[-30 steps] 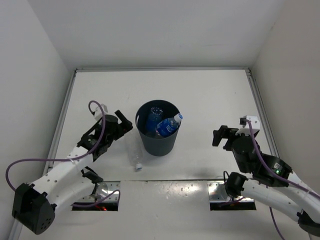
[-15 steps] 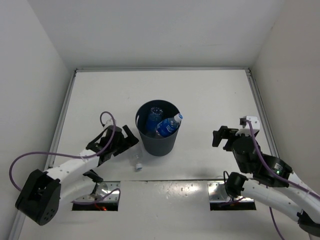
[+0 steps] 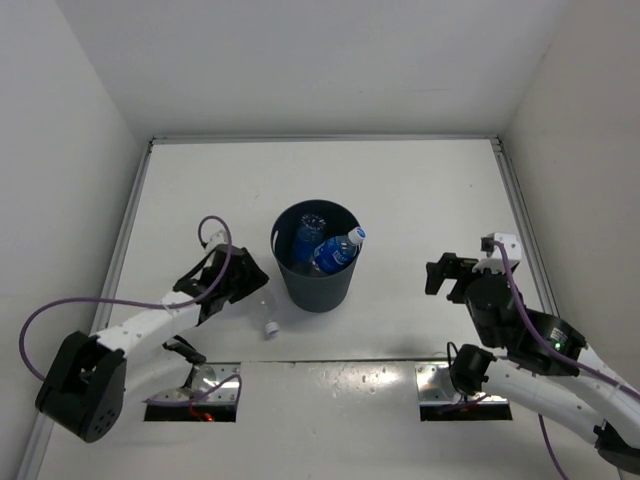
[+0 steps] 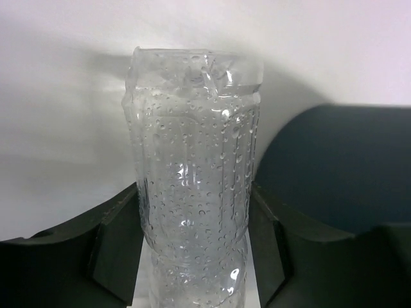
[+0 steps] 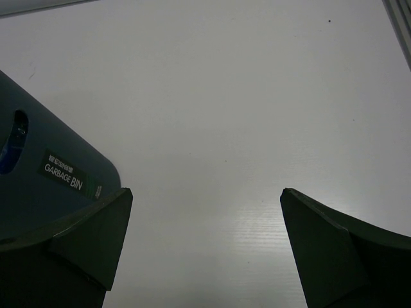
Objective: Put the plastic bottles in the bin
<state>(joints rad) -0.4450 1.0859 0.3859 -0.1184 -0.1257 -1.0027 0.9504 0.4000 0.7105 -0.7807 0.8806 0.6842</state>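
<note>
My left gripper is below the bin's opening point(image 3: 302, 240), which is to its right in the top view, so I should lift over the bin's rim, lower the clear bottle cap-first and let go.
The dark grey-blue bin point(image 3: 318, 290) stands upright mid-table. Two blue-labelled plastic bottles point(image 3: 335, 251) are inside it, one leaning on the rim with its white cap up. An unlabelled clear bottle point(image 4: 192, 167), wet with droplets, lies left of the bin, its white cap point(image 3: 270, 327) pointing toward the near edge. My left gripper point(image 3: 246, 281) is shut on this bottle's body, a finger point(image 4: 119, 247) pressed on each side. My right gripper point(image 3: 446, 272) hovers open to the right of the bin, with nothing between its fingers point(image 5: 83, 237).
The bin's wall point(image 4: 334, 167) rises just right of the held bottle, and its "GARBAGE BIN" label point(image 5: 63, 173) shows at the left of the right wrist view. White walls enclose the table on three sides. Metal plates point(image 3: 455, 385) sit at the near edge.
My left gripper came down and toward the near edge, over the lying clear bottle, then closed on it. The bottle's cap shifted slightly. The right arm stayed still.
</note>
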